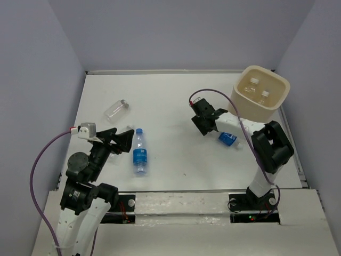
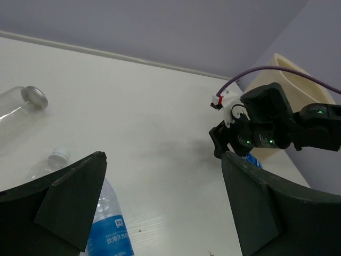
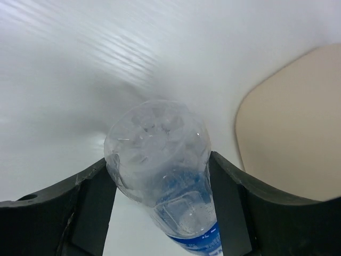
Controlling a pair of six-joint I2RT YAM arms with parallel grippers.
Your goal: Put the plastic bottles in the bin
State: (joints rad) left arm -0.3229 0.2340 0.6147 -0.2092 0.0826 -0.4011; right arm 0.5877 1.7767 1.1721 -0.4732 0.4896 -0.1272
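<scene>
Next, I raise my right gripper outward and over the bin's opening (image 1: 262, 87) to release the blue-label bottle, since the bin stands to its right in the top view.
A blue-label plastic bottle (image 3: 160, 154) lies between the fingers of my right gripper (image 3: 160, 160), its clear base pointing toward the camera; both pads press its sides. From above, that bottle (image 1: 228, 139) shows under the right arm, just left of the bin (image 1: 281, 88). Two clear bottles lie inside the cream bin. Another blue-label bottle (image 1: 140, 152) lies on the table beside my left gripper (image 1: 121, 140), which stands open and empty. A label-less clear bottle (image 1: 117, 109) lies farther back on the left.
The bin (image 3: 293, 122) stands in the far right corner against the grey-blue walls. A purple cable loops from the right wrist. A raised white ledge runs along the near edge of the table by the arm bases.
</scene>
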